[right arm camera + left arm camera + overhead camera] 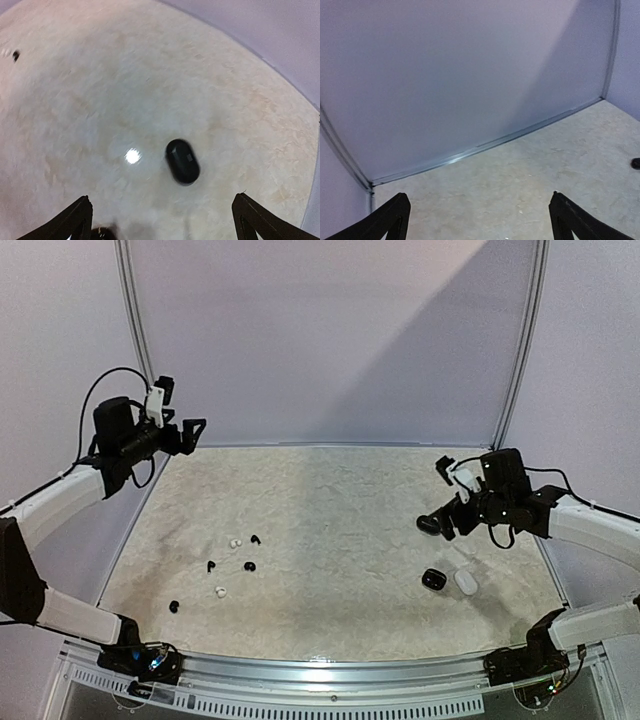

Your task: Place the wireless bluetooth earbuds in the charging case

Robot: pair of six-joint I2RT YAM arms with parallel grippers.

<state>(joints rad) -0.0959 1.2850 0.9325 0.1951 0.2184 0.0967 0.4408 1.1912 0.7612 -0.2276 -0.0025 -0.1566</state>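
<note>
My right gripper is to go back down onto the glossy black case beside the white one next, tipping its fingers downward, because the black case is lower and nearer the base.
Several tiny earbuds lie scattered left of centre on the table: white ones [233, 541] [220, 591] and black ones [256, 539] [211, 565] [249, 566] [174, 606]. A shut black pebble-shaped charging case [432, 525] [182, 161] lies at the right. My right gripper [448, 492] [162, 197] hovers open just behind and above it, empty. My left gripper [180, 407] [477, 197] is raised high at the far left corner. It is open, empty and faces the back wall.
A second black case [433, 579] and a white case [466, 582] lie side by side near the right front. The table has a mottled beige top [330, 500] with lavender walls behind and at both sides. A dark object [636, 163] shows at the left wrist view's right edge.
</note>
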